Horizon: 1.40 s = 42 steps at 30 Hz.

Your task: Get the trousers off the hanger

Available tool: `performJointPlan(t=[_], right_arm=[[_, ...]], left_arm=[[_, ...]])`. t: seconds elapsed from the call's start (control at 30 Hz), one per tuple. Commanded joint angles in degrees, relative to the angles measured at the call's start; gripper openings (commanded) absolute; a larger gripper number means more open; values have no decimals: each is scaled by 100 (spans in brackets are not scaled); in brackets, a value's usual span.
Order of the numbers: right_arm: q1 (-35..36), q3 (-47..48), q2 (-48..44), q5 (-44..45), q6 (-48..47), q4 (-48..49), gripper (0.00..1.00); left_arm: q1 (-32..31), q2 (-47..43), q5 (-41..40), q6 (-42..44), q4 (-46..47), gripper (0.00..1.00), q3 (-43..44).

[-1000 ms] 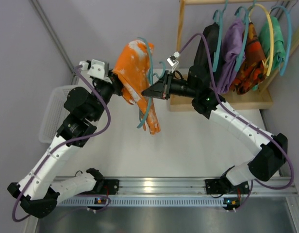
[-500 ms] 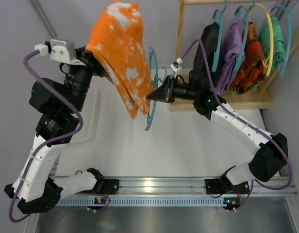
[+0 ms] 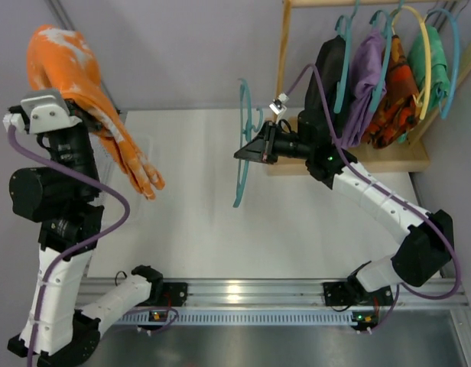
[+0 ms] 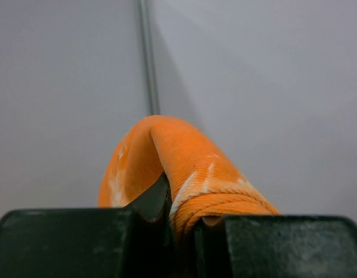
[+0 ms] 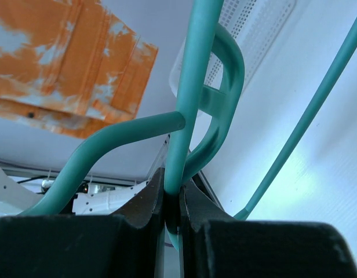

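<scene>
My left gripper tilts downward next, lowers the orange trousers into the white mesh basket below and releases them there, since they hang free of the hanger.
The orange trousers with white blotches [image 3: 82, 92] hang free of the hanger, high at the far left, draped from my left gripper [image 3: 76, 115]. In the left wrist view the jaws are shut on a fold of the orange cloth [image 4: 178, 168]. The bare teal hanger [image 3: 243, 145] is held upright mid-table by my right gripper [image 3: 247, 151]. In the right wrist view the jaws pinch the hanger's teal bar [image 5: 190, 116], and the trousers [image 5: 68, 63] show beyond it at the upper left.
A wooden rack [image 3: 285, 46] at the back right carries several more garments on hangers [image 3: 388, 76]. A white mesh basket [image 3: 144, 149] sits at the table's left, under the hanging trousers. The white tabletop [image 3: 258, 229] lies between the arms.
My left arm has swung the trousers up and far to the left, clear off the hanger. My right gripper has kept the now bare hanger almost in place.
</scene>
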Motion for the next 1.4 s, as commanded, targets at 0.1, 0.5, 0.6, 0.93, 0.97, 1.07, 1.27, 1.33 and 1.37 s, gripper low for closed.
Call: performJointPlan(t=[0.1,0.5,0.6,0.93,0.97,1.07,1.27,1.33,1.37], right_arm=[[77,222,-276,-86,-209,176,0],[147,81,-443,-244,-113,352,0],[156,99,-469,-244,-95,369,0],[173,178,-540,-200,-209,220,0],[173,169,-540,-200,-209,211,0],[173,169,-566,-218,-271,202,0],[173,274,-584,-262,-341,176,0],[173,318,-636,-253,-385,2,0],[173,319,-645,-244,-420,-43,0]], left_arm=[[1281,-586,-594,1255,1448,0,-1248],[2979,-1202,-647,2037,1616,0,-2709],[3093,-1088,-647,2151,1686,0,-2973],[3111,326,-251,1827,1510,0,-3246],[3111,614,-199,1757,1563,0,-3272],[3111,1247,-128,1651,1852,0,-3334],[3111,2452,-58,1309,1915,0,-3307],[3111,2681,-32,1107,1671,9,-3343],[3120,2717,12,1001,1503,11,-3317]])
